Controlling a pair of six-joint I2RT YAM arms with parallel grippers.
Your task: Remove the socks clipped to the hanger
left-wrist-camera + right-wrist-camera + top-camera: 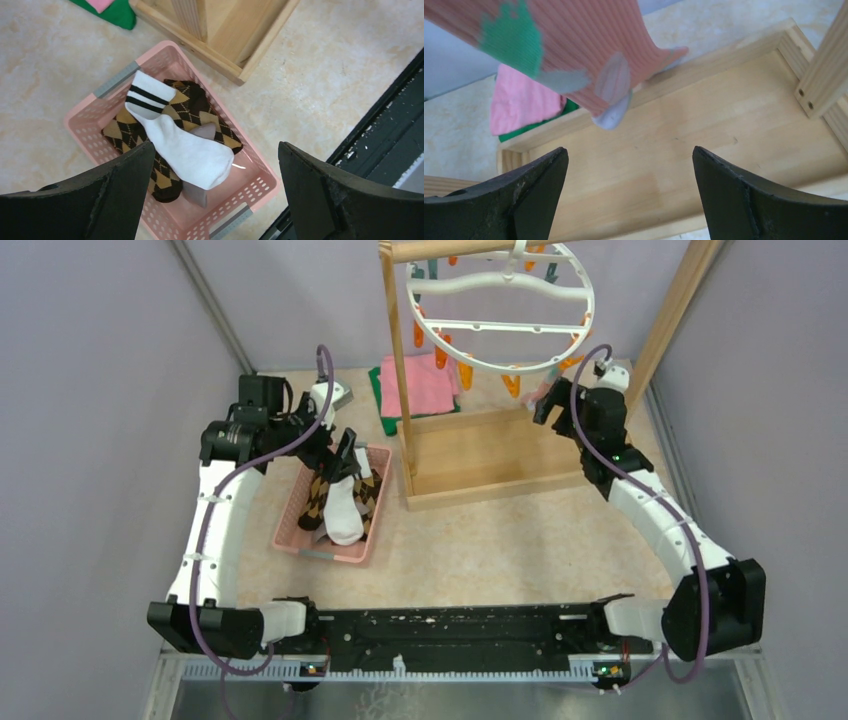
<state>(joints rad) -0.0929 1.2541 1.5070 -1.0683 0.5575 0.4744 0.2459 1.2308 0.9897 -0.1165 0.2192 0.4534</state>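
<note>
My right gripper will move outward onto the grey patch beside the green one next, since the sock's toe dangles free and the patch hangs outward of the gripper's open fingers.
The white ring hanger (500, 310) with orange clips (465, 373) hangs from the wooden rack. A salmon ribbed sock (589, 45) with a green patch and grey toe hangs just above my right gripper (630, 150), which is open and empty; this gripper sits at the ring's lower right in the top view (545, 400). My left gripper (216, 147) is open and empty above a pink basket (80, 112). In the basket lie brown argyle socks (190, 105), a white sock with a dark-striped cuff (185, 150) and a grey sock (197, 192).
The wooden rack's tray-like base (490, 450) lies under the hanger, with uprights on the left (397, 360) and right (670, 310). Folded pink and green cloths (420, 385) lie behind the basket (290, 530). Grey walls close in on both sides.
</note>
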